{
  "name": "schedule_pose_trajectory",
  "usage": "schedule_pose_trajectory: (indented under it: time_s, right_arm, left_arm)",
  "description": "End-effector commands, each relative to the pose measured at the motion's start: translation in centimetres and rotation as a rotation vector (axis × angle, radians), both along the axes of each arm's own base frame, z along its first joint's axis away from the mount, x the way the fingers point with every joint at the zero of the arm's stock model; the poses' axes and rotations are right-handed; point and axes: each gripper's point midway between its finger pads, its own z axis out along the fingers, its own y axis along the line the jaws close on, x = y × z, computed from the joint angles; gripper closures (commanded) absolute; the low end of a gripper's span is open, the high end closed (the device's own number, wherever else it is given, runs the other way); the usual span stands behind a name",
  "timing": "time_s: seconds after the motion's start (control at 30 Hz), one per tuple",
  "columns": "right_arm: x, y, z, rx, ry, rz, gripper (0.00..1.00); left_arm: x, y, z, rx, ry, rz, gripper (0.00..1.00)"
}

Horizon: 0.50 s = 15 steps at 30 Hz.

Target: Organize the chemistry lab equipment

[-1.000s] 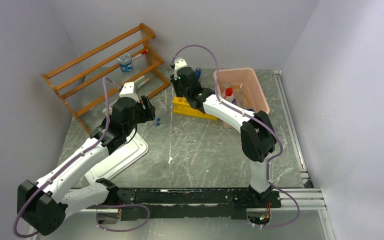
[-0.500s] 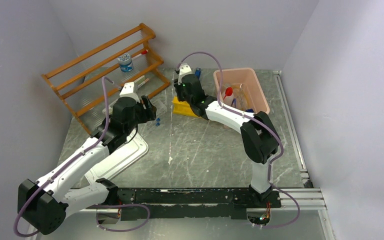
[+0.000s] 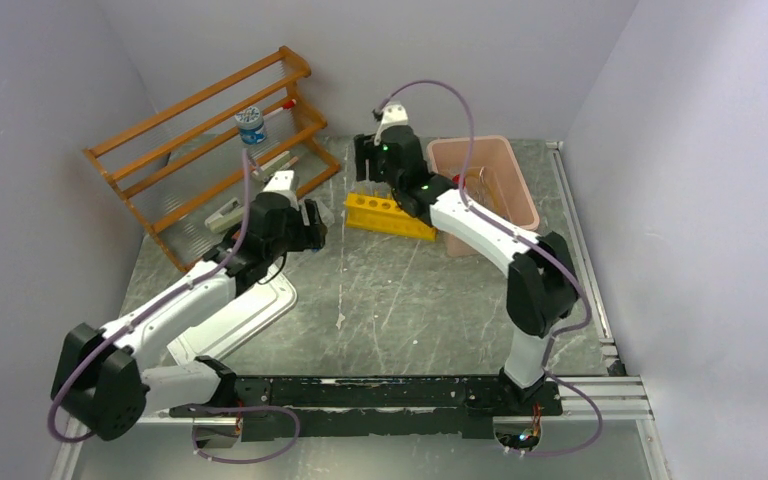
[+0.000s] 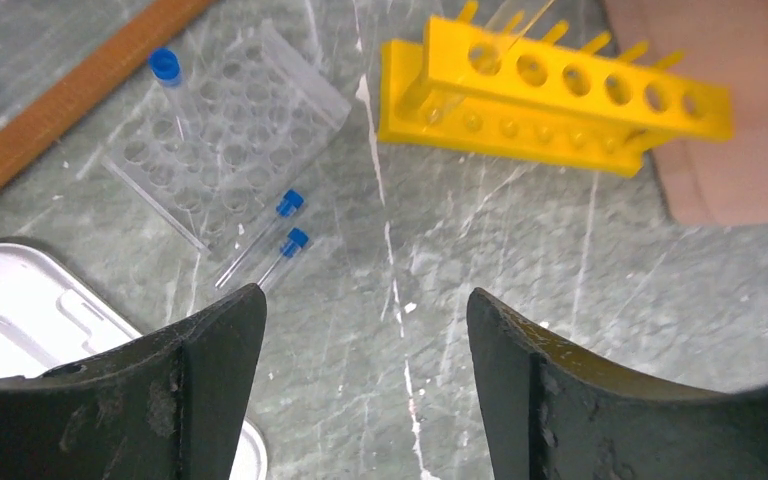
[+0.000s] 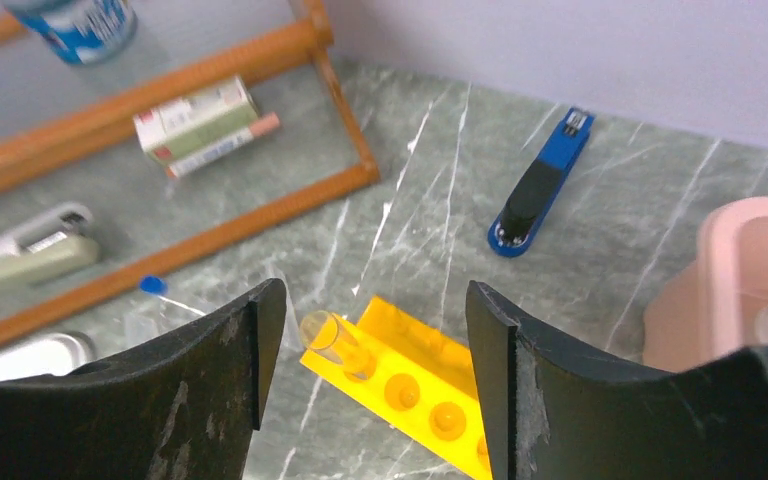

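Observation:
Next, my left gripper lowers across onto the blue-capped tube farther from the clear rack, as it lies below the gripper's fingers, left in the wrist view.
My right gripper [image 5: 372, 295] [image 3: 368, 165] hangs open above the left end of the yellow tube rack [image 5: 430, 385] [image 3: 390, 215]. A clear uncapped tube [image 5: 330, 335] stands in the rack's end hole, free of both fingers. My left gripper [image 4: 365, 300] [image 3: 312, 225] is open and empty over bare table. Ahead of it, two blue-capped clear tubes [image 4: 285, 215] lie side by side next to a clear plastic rack [image 4: 230, 130]. One blue-capped tube [image 4: 168, 80] stands in that rack.
A pink bin [image 3: 480, 170] sits right of the yellow rack. The wooden shelf [image 3: 210, 140] at back left holds small boxes, a white stapler [image 5: 35, 245] and a container [image 3: 250, 125]. A blue stapler [image 5: 540, 185] lies behind the rack. A white tray [image 3: 245, 305] is near left.
My right gripper has opened and risen back off the yellow rack, leaving the clear tube in its hole. The left arm has swung right and its jaws have widened a little.

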Motion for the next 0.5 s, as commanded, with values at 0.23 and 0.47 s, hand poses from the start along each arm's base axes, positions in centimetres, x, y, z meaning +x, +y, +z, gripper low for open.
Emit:
schedule_pose_trajectory:
  time_s: [0.23, 0.47]
  right_arm:
    - [-3.4, -4.2, 7.6, 0.152, -0.050, -0.053, 0.32]
    - [-4.6, -5.7, 6.8, 0.154, -0.024, -0.075, 0.34]
  left_arm:
    - [0.8, -2.0, -8.6, 0.175, 0.262, -0.146, 0.42]
    - [2.9, -0.1, -10.7, 0.358, 0.283, -0.098, 0.35]
